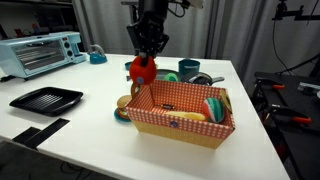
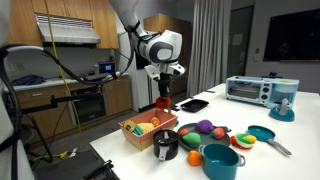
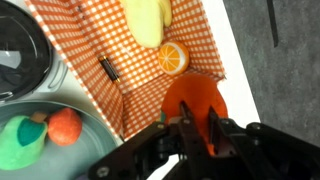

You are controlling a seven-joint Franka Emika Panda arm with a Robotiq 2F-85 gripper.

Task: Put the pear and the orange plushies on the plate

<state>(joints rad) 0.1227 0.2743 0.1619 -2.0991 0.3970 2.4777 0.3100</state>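
Observation:
The orange-red plushie will go past the basket's corner next, and my gripper will bring it over the blue-grey plate [image 1: 160, 76], beside the green plushie.
My gripper [image 3: 197, 135] is shut on an orange-red plushie [image 3: 195, 100]. It holds the plushie in the air over the corner of a red-and-white checkered basket [image 3: 130, 60]. This shows in both exterior views, with the gripper [image 1: 147, 55] above the basket [image 1: 180, 110], and the gripper [image 2: 164, 92] above the basket [image 2: 145, 130]. In the wrist view a blue-grey plate [image 3: 95, 150] lies beside the basket. It holds a green plushie [image 3: 20, 140] and a small orange plushie [image 3: 64, 125]. In the basket lie a yellow plushie [image 3: 150, 20] and an orange slice [image 3: 173, 57].
A dark pot [image 3: 20, 60] stands next to the plate. A black tray [image 1: 45, 100] and a toaster oven [image 1: 40, 52] are on the white table. More plush food and a teal pan [image 2: 262, 134] lie past the basket.

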